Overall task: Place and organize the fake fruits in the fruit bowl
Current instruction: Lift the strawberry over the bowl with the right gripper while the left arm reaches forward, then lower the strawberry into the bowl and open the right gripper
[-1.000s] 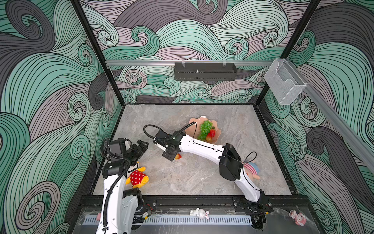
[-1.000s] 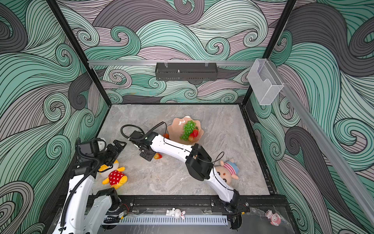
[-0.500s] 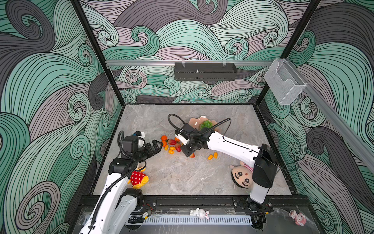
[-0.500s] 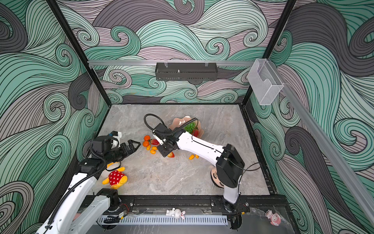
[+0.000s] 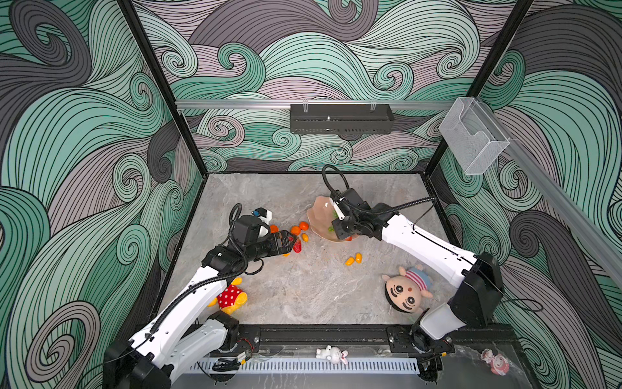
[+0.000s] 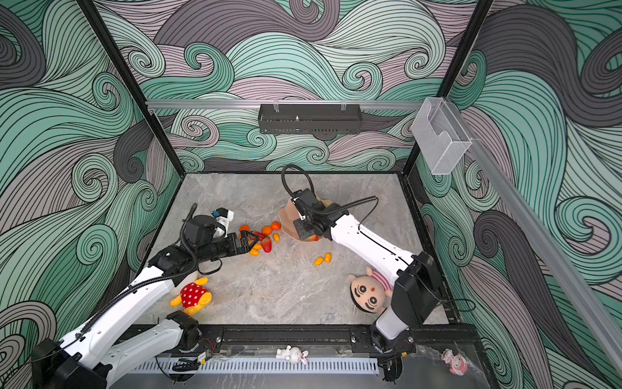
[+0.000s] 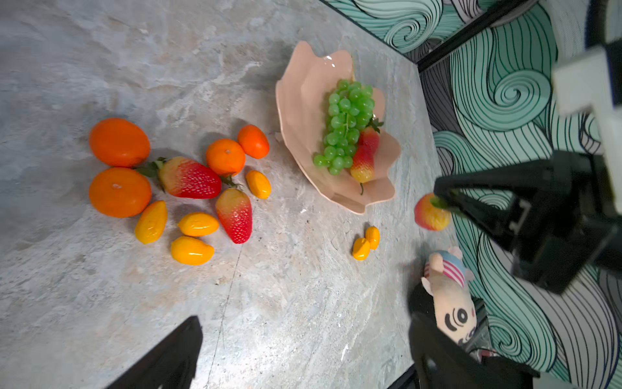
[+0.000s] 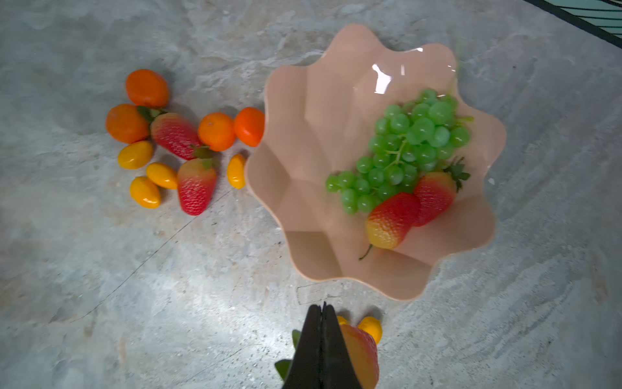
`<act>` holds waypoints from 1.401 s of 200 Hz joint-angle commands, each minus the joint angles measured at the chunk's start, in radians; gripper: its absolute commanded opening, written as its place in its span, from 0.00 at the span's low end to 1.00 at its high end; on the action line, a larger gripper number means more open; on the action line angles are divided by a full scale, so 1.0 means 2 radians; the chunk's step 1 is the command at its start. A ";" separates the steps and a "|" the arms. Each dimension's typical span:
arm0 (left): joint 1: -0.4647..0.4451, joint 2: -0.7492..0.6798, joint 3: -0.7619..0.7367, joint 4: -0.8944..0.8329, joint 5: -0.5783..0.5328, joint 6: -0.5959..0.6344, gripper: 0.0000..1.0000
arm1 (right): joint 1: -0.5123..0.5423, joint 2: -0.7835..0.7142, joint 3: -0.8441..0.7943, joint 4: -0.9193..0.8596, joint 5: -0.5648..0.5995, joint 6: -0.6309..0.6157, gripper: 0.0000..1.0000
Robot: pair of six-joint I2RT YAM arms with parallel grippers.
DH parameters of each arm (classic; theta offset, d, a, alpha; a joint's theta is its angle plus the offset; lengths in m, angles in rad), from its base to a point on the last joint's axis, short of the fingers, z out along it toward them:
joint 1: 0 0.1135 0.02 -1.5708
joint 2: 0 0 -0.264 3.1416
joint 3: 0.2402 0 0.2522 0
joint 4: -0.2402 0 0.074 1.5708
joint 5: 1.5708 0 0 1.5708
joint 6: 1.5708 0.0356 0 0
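The strawberry's fruit hangs short of the bowl's strawberries, so the right gripper should next move outward past the near rim of the bowl and down over them to release the strawberry's green top.
The pink scalloped fruit bowl (image 5: 318,215) (image 8: 319,134) (image 7: 303,101) holds a green grape bunch (image 8: 404,148) and two strawberries (image 8: 390,219). My right gripper (image 8: 323,313) (image 7: 441,198) is shut on the green top of a strawberry (image 7: 430,215) (image 8: 361,353), which hangs in the air by the bowl's near rim. Left of the bowl lies a cluster of several tangerines (image 7: 119,192), two strawberries (image 7: 188,178) and several kumquats (image 7: 192,251). My left gripper (image 5: 291,240) (image 7: 303,353) hangs open and empty at that cluster. Two more kumquats (image 5: 353,259) lie apart.
A round-faced plush doll (image 5: 407,293) lies at the front right beside my right arm. A yellow plush with red polka dots (image 5: 230,298) lies at the front left under my left arm. A white wire-mesh basket (image 5: 471,134) hangs on the right wall.
My right arm swung from the fruit cluster on the left back to the bowl, carrying a strawberry. My left arm reached forward from the left edge to the cluster, jaws open.
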 commanded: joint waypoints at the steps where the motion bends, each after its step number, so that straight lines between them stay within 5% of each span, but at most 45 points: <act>1: -0.026 0.024 0.022 0.036 -0.028 0.014 0.99 | -0.018 0.034 0.035 -0.016 0.046 -0.015 0.00; 47: -0.101 0.087 0.037 0.089 -0.076 0.023 0.99 | -0.052 0.092 0.061 -0.005 0.076 -0.072 0.00; 94: -0.187 0.132 0.018 0.181 -0.180 0.049 0.99 | -0.097 0.141 0.087 0.003 0.016 -0.086 0.00; 169: -0.213 0.160 0.020 0.199 -0.207 0.058 0.99 | -0.104 0.184 0.103 0.003 -0.003 -0.087 0.00; 224: -0.213 0.154 0.016 0.192 -0.210 0.052 0.99 | -0.105 0.183 0.112 -0.002 -0.020 -0.080 0.29; 280: -0.213 0.122 0.011 0.161 -0.219 0.040 0.99 | -0.104 0.133 0.105 -0.002 -0.037 -0.068 0.43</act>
